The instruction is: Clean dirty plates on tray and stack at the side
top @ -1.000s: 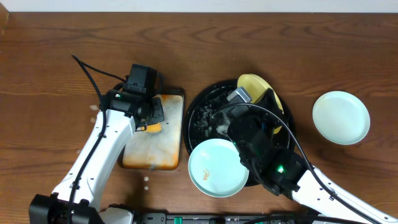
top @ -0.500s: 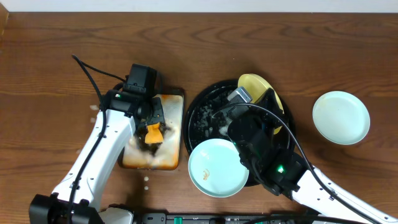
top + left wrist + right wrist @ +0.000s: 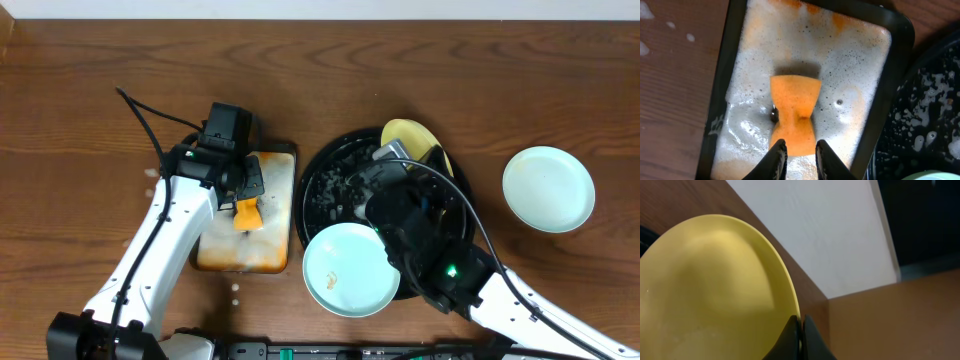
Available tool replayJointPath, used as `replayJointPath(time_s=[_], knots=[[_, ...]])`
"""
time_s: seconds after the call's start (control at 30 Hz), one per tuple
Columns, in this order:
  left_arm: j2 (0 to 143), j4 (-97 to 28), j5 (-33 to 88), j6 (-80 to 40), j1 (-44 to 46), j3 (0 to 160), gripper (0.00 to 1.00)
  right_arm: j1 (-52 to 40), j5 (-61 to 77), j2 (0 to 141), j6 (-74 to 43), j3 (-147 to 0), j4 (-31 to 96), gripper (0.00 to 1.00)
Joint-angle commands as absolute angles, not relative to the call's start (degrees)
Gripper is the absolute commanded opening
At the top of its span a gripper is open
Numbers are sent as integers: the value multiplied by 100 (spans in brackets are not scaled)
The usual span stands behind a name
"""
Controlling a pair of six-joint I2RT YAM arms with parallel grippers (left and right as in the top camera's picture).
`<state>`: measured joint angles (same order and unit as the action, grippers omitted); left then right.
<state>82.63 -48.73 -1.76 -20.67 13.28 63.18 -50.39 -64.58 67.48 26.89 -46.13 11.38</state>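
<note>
Next, my right gripper will swing off the tray (image 3: pixel 328 190) and lower the yellow plate onto the table's mint-blue plate, since that lies to its right in the overhead view.
The black tray (image 3: pixel 328 190) holds a mint-blue plate (image 3: pixel 350 268) with orange specks at its near edge. A pale yellow plate (image 3: pixel 408 135) (image 3: pixel 715 290) is tilted above the tray's far side, and my right gripper (image 3: pixel 395 158) (image 3: pixel 801 325) is shut on its rim. Another mint-blue plate (image 3: pixel 548 188) lies on the table at the right. My left gripper (image 3: pixel 248 195) (image 3: pixel 800 147) hangs over the foamy pan (image 3: pixel 897 65), slightly open. The orange sponge (image 3: pixel 247 213) (image 3: pixel 795 115) lies right at its fingertips, with one end between them.
The rectangular metal pan (image 3: pixel 292 200) sits directly left of the tray, full of foam. The tray floor is speckled with water and foam. A black cable (image 3: pixel 150 125) runs over the table at the left. Foam drops (image 3: pixel 670 25) dot the wood beside the pan.
My left gripper's jaws have widened and let go of the sponge, which now lies in the foam. The right gripper keeps its hold on the yellow plate, which has barely shifted.
</note>
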Motion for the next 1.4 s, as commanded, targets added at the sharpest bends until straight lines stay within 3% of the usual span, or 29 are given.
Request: replayJointPath(time_s=[0.0, 0.53, 0.77, 0.97, 1.17, 1.37], knots=[[8274, -4904, -187, -2001, 1304, 6300, 24, -4919, -6573, 6709, 2043, -4720, 1173, 1], [8274, -4836, -167, -2001, 1304, 6300, 27, -4831, -5865, 6709, 1964, -4720, 1619, 1], [8274, -4770, -58, -2001, 1304, 6300, 27, -4781, -5894, 6709, 3332, -4720, 1584, 1], [8274, -4742, -58, -2001, 1304, 6300, 27, -4456, -5972, 6709, 2178, -4720, 1566, 1], [8274, -4727, -38, -2003, 1304, 6300, 27, -4084, -5684, 6707, 1953, -4720, 1557, 1], [8274, -4733, -36, -2003, 1304, 6300, 28, -4016, -4410, 6709, 2200, -4720, 1763, 1]])
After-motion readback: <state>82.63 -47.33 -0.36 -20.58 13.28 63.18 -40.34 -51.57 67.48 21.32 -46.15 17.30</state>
